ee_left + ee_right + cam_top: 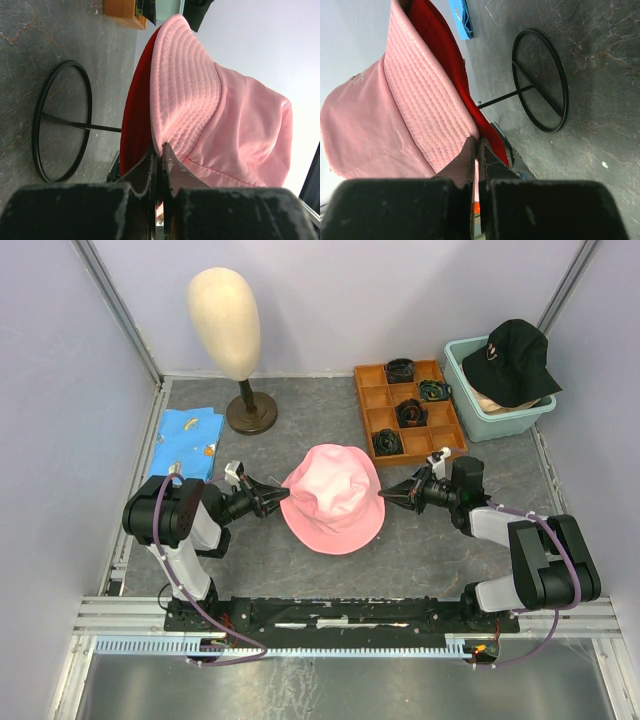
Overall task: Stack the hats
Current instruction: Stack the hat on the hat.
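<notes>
I should move my left gripper down and slightly back next, so the pink hat's edge comes over the red layer (134, 120) before I let go. Red still shows bare under the pink hat's edge.
The pink bucket hat (332, 498) sits mid-table between both arms, raised off the table. My left gripper (280, 499) is shut on its left brim, where the brim's edge runs into the closed tips (161, 147). My right gripper (384, 494) is shut on the right brim (477, 142). A red layer (134, 120) shows under the pink brim (395, 110) in both wrist views. A black cap with a pale logo (512, 360) rests on a beige hat (490, 402) in the teal tub (500, 422) at the back right.
Beneath the pink hat a black wire ring stand (62, 120) (540, 80) lies on the grey table. A cream mannequin head (225, 320) stands at the back left, a blue cloth (188, 443) lies at the left, and a wooden compartment tray (372, 372) of dark coils sits beside the tub.
</notes>
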Available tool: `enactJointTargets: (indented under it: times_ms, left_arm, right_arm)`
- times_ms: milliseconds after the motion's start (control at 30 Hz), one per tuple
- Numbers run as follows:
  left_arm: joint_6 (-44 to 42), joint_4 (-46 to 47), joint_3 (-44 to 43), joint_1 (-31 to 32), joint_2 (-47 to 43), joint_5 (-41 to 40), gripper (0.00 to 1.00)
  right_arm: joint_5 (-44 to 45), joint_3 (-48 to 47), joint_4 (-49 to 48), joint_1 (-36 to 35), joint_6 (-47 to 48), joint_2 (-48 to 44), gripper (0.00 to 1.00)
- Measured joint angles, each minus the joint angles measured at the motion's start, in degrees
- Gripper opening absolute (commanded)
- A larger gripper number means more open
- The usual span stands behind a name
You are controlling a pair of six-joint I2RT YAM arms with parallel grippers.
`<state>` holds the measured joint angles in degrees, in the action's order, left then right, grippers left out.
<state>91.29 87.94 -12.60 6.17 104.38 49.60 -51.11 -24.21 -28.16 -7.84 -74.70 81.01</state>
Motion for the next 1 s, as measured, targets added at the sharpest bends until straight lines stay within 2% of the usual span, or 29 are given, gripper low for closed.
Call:
enactJointTargets:
  times_ms: [267,467,1000]
  left_arm:
    - [0.0,0.0,0.0,0.0,0.3,0.0,0.03]
    - [0.0,0.1,0.3,0.0,1.7,0.1,0.03]
    - [0.0,0.5,3.2,0.1,5.1,2.0,0.03]
  right_arm:
    - [1.7,0.0,0.8,0.0,0.0,0.8,0.0]
    - [3.4,-0.8,5.3,0.0,1.0,2.1,0.0]
    - [7.6,-11.9,33.7,0.5,20.5,-1.6,0.0]
